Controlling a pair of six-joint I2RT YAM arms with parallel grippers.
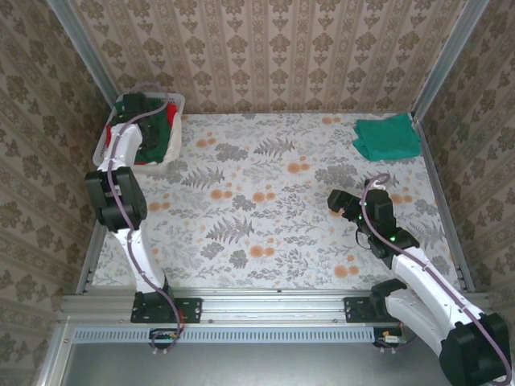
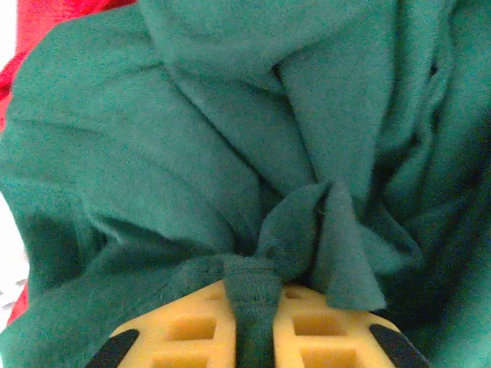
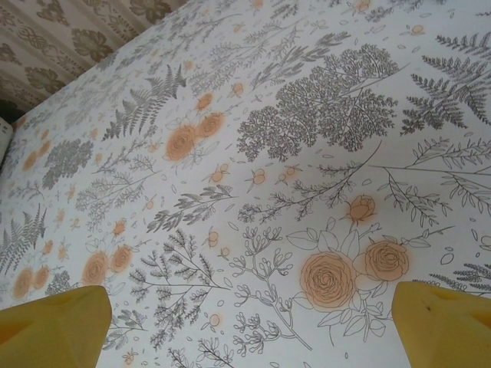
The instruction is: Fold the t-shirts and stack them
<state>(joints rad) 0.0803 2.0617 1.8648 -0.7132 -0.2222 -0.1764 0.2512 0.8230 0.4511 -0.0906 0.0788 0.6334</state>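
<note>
The left gripper lifts out of the basket [image 1: 175, 103] next, carries the green cloth over the bare flowered tablecloth and drops it from above, because open space lies there.
A dark green t-shirt [image 2: 230, 138] lies bunched in the white basket [image 1: 175, 103] at the table's back left, with red t-shirts [image 1: 170, 121] beside it; a red edge [image 2: 54, 15] peeks out at the top left of the left wrist view. My left gripper [image 2: 253, 287] reaches down into the basket and is shut on a pinched fold of the green cloth between its yellow fingers [image 2: 184, 326]. A lighter teal-green t-shirt [image 1: 388, 137] lies folded at the table's back right. My right gripper [image 1: 334, 201] hovers open over the bare flowered tablecloth [image 3: 253, 192], nothing between its fingers [image 3: 57, 330].
The flowered table [image 1: 265, 209] is walled by patterned panels on three sides, with metal rails along its edges. The basket sits tight in the back left corner. My left arm [image 1: 121, 201] stands along the left edge.
</note>
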